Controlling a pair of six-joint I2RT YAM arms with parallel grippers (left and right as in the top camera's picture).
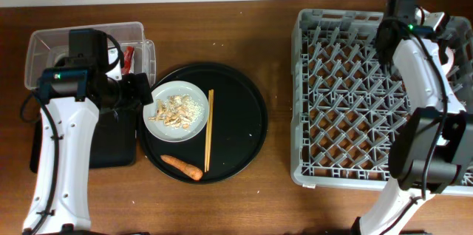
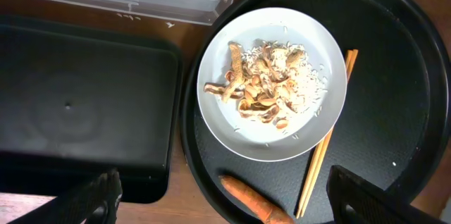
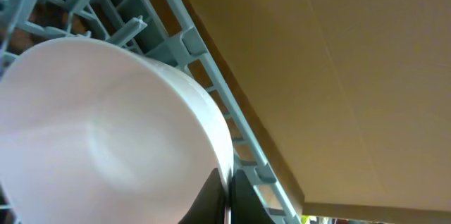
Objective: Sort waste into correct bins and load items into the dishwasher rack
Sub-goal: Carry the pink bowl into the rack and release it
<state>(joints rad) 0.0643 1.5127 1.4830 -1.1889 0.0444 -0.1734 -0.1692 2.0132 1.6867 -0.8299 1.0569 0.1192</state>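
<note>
The right gripper shifts left in the overhead view next, away from the rack's far corner over empty pegs, since the rack's side crowds the bowl [image 3: 106, 132].
A grey plate [image 1: 176, 111] with beige food scraps [image 1: 177, 109] sits on the round black tray [image 1: 244, 117]. Wooden chopsticks [image 1: 208, 130] and an orange carrot [image 1: 182, 166] lie beside it. My left gripper [image 1: 140, 91] is open and empty above the plate's left edge; its wrist view shows the plate [image 2: 271, 83], scraps [image 2: 264, 86], chopsticks [image 2: 325, 139] and carrot [image 2: 254, 203] between its fingers [image 2: 225, 203]. The red wrapper [image 1: 130, 58] lies in the clear tub [image 1: 44, 43]. My right gripper [image 3: 227, 199] is shut on the rim of the white bowl [image 3: 106, 132] at the far right corner of the dishwasher rack [image 1: 347, 94]. The cup and tissue are out of view.
The flat black tray [image 1: 111, 142] lies under my left arm, in front of the clear tub; it also shows in the left wrist view [image 2: 77, 90]. The rack's wall [image 3: 204, 62] runs close behind the bowl. Bare wooden table lies between the round tray and the rack.
</note>
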